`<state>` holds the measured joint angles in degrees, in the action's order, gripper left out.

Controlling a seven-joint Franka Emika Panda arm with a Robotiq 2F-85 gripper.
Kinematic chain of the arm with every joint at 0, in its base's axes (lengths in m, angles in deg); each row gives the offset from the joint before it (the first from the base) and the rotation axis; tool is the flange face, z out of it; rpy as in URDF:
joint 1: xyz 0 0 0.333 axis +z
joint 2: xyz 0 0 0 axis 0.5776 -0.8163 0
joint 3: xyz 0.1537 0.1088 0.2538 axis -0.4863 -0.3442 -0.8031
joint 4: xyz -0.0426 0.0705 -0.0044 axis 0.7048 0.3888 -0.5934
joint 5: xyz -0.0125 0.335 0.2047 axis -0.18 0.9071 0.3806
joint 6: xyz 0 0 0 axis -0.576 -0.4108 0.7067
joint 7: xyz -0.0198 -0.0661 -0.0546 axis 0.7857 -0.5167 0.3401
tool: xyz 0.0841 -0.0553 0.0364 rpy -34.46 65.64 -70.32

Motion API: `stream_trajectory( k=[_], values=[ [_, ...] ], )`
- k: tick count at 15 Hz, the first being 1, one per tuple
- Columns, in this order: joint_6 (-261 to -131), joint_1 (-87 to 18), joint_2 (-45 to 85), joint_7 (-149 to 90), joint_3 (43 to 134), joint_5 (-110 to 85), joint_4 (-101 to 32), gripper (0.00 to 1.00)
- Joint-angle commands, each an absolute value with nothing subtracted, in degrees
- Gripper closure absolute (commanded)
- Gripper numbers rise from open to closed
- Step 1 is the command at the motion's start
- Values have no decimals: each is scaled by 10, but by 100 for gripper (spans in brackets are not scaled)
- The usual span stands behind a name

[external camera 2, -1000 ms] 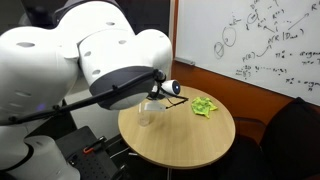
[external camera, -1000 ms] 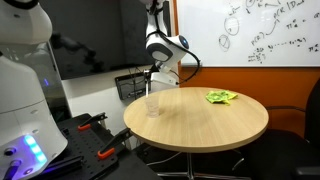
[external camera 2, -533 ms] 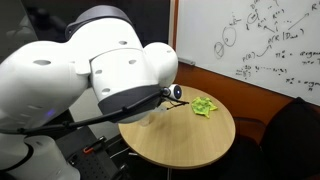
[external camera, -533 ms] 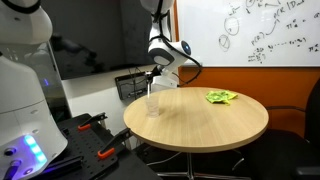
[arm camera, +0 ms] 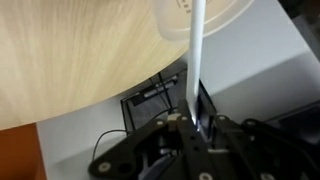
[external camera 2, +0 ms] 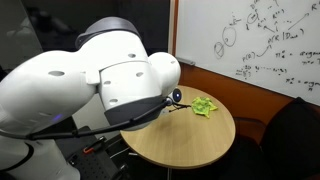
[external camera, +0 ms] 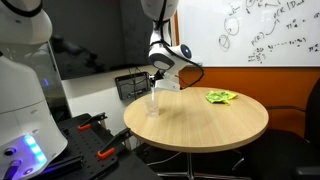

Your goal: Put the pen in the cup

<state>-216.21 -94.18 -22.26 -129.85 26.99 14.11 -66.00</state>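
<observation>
The thin white pen (arm camera: 195, 60) is already at the clear plastic cup, so my gripper should go just a little further down next and then release it.
A clear plastic cup (external camera: 153, 105) stands near the edge of the round wooden table (external camera: 205, 118). My gripper (external camera: 158, 76) hangs just above the cup. In the wrist view the gripper (arm camera: 192, 128) is shut on a thin white pen (arm camera: 195, 60). The pen points straight away from the jaws, and its far end lies over the cup's whitish rim (arm camera: 215, 18). In an exterior view the big white arm (external camera 2: 110, 80) hides the cup, and only the wrist end (external camera 2: 175, 96) shows by the table.
A crumpled green object (external camera: 221, 97) lies on the far side of the table and also shows in an exterior view (external camera 2: 204, 106). A black frame shows behind the table edge. A whiteboard (external camera: 260, 30) covers the wall. A black board with red clamps (external camera: 95, 135) sits low beside the table.
The gripper with the pen has shifted slightly sideways and down, staying over the cup. In an exterior view the arm's body has swung in front of the cup.
</observation>
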Motion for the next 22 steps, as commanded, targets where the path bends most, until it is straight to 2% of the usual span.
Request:
stream_trajectory(
  k=[1,2,3,10,12,19,22],
  values=[
    [-2181,-928,-227,-1281,284,109,-656,96],
    [-2180,-927,-227,-1277,288,102,-656,96],
    [-2177,-924,-224,-1272,293,95,-656,65],
    [-2189,-901,-167,-1194,301,72,-685,13],
    [-2191,-883,-127,-1138,305,69,-702,1],
    [-2193,-808,15,-951,314,61,-765,0],
    [-2208,-760,66,-897,348,52,-778,0]
  ],
)
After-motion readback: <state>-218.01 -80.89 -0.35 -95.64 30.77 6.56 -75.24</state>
